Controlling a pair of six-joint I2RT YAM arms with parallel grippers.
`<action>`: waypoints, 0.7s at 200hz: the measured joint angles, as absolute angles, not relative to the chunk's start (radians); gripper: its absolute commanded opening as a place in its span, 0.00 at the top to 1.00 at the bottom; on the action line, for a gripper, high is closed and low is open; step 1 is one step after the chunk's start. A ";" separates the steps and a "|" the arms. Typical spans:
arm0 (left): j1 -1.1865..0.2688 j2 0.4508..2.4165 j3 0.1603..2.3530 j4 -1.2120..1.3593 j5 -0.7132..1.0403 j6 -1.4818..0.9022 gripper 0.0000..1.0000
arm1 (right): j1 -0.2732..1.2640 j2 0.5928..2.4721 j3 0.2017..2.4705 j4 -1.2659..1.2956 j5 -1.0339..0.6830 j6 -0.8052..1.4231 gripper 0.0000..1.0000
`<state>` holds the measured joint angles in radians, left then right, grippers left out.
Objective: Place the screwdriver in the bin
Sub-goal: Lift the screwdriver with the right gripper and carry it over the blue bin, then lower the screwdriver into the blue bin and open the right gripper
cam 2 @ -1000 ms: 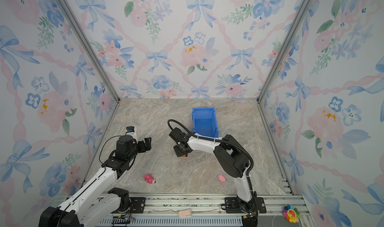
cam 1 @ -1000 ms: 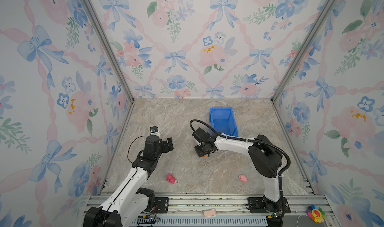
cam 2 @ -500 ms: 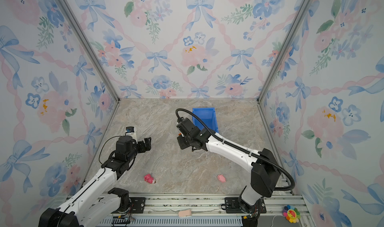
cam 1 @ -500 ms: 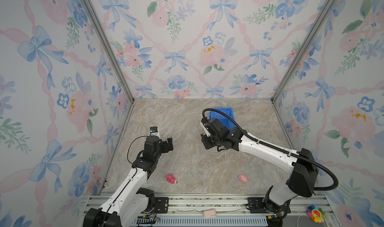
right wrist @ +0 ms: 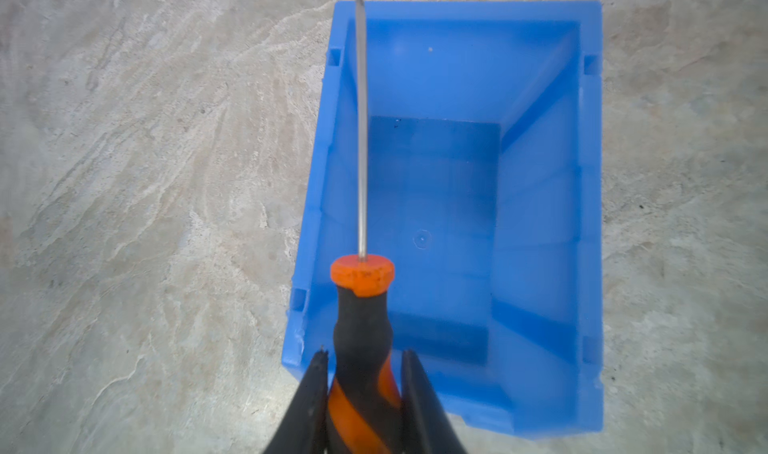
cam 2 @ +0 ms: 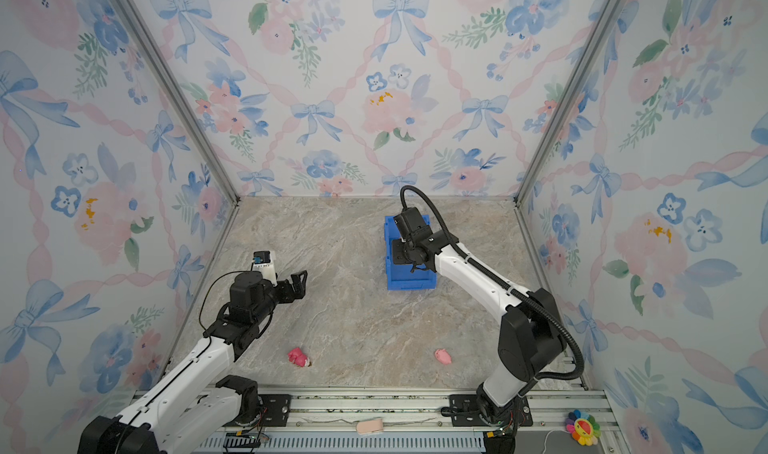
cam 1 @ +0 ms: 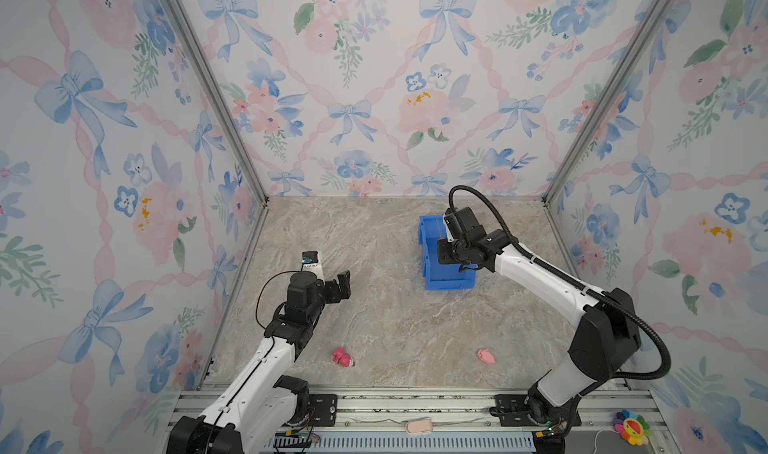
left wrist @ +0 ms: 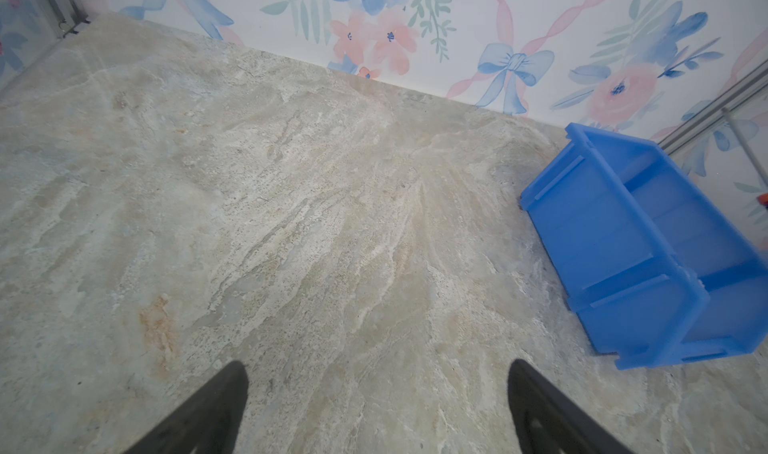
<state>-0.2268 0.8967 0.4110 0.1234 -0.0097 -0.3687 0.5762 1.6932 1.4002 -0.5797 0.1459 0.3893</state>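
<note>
The screwdriver [right wrist: 360, 331] is still hanging above the blue bin's open top, so next I will move my right gripper down between the bin's sides toward its bare bottom and let go of the screwdriver's handle there.
In the right wrist view my right gripper [right wrist: 365, 354] is shut on the black-and-orange handle of the screwdriver [right wrist: 360, 331]. Its thin silver shaft [right wrist: 361, 140] runs out over the open top of the blue bin [right wrist: 540, 223], along one long wall. The bin's floor is bare. In both top views the right wrist [cam 1: 459, 248] hangs over the bin [cam 1: 449, 279] [cam 2: 409, 281] at the back right and hides the screwdriver. My left gripper [cam 1: 343, 285] [cam 2: 297, 283] [left wrist: 376, 373] stands open and holds nothing, left of the middle, well apart from the bin [left wrist: 623, 244].
Two small pink toys lie near the front edge: one [cam 1: 342, 357] [cam 2: 298, 357] left of centre, one [cam 1: 485, 355] [cam 2: 442, 355] right of centre. Floral walls enclose the marble table on three sides, and the bin stands near the back wall.
My right arm has carried the screwdriver from the middle of the table back and to the right, until it hangs over the bin. The left arm has barely moved.
</note>
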 measured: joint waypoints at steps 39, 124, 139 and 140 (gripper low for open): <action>-0.227 0.900 0.411 0.134 -0.005 -0.368 0.02 | 0.550 1.862 1.448 -0.569 0.145 0.389 0.87; -0.227 0.916 0.413 0.134 -0.006 -0.362 0.02 | 0.505 2.020 1.490 -0.530 0.119 0.389 0.76; -0.227 0.916 0.414 0.134 -0.006 -0.360 0.02 | 0.505 2.034 1.488 -0.527 0.115 0.390 0.71; -0.227 0.916 0.414 0.134 -0.006 -0.359 0.02 | 0.505 2.034 1.488 -0.526 0.115 0.391 0.70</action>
